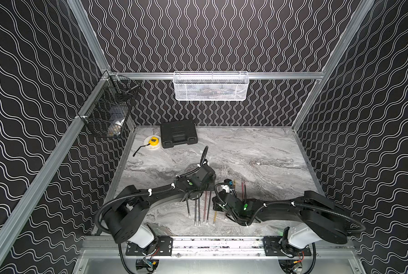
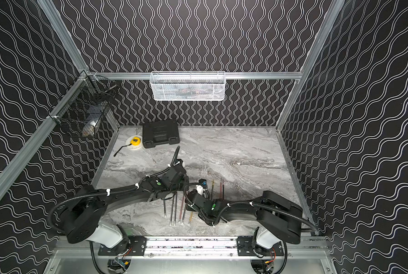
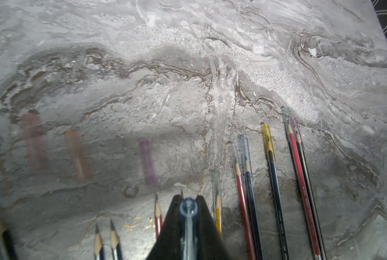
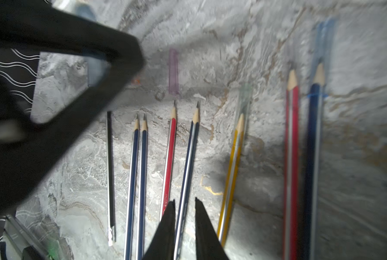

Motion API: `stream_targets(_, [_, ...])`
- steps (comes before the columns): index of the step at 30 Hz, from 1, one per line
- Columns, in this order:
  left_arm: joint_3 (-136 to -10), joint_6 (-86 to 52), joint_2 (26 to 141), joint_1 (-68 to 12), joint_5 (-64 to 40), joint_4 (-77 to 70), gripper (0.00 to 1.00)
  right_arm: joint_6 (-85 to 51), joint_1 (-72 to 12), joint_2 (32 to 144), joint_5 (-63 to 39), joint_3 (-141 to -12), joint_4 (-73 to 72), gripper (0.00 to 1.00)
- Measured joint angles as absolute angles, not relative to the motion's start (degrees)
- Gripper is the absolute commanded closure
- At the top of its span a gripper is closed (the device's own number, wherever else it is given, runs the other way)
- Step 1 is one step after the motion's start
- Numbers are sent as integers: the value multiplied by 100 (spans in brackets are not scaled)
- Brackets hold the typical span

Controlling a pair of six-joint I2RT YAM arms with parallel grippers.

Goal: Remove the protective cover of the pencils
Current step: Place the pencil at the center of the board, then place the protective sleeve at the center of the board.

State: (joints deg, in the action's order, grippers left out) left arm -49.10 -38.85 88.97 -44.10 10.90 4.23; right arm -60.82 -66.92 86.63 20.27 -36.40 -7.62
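My left gripper should next go down to the bare marble (image 3: 179,164) beside the purple cover and let go of the blue cover (image 3: 188,209) there, because other loose covers lie there.
Several pencils (image 1: 199,208) lie side by side on the marble table (image 1: 257,154), also visible in the other top view (image 2: 174,208). My left gripper (image 3: 188,198) is shut on a translucent blue cover (image 3: 188,209), seen end-on between its fingers. My right gripper (image 4: 184,200) is open, its fingers either side of a bare dark blue pencil (image 4: 191,153) that lies on the table. Pink (image 3: 33,139), orange (image 3: 75,153) and purple (image 3: 148,164) covers lie loose beyond the bare tips. A yellow pencil (image 4: 233,162) and several to its right still wear covers.
A black case (image 1: 178,133) and a yellow tape measure (image 1: 153,141) sit at the back left of the table. A white mesh basket (image 1: 210,85) hangs on the back wall, and a black wire basket (image 1: 108,111) on the left rail.
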Motion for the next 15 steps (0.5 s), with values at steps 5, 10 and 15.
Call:
stream_targets(5, [-5378,-3824,9539,-4584,1317,644,96,-6080,-6698,8444,2171,-3483,-687,80])
stream_targets(10, [-5701,-3763,10007,-4637,1590,917,95,-6090,-6698,8414,2255,-3339,-676,80])
stream_targets(15, [-5802,-3760,10182,-4641,1833,1142,92,-6104,-6698,8414,2309,-3315,-692,80])
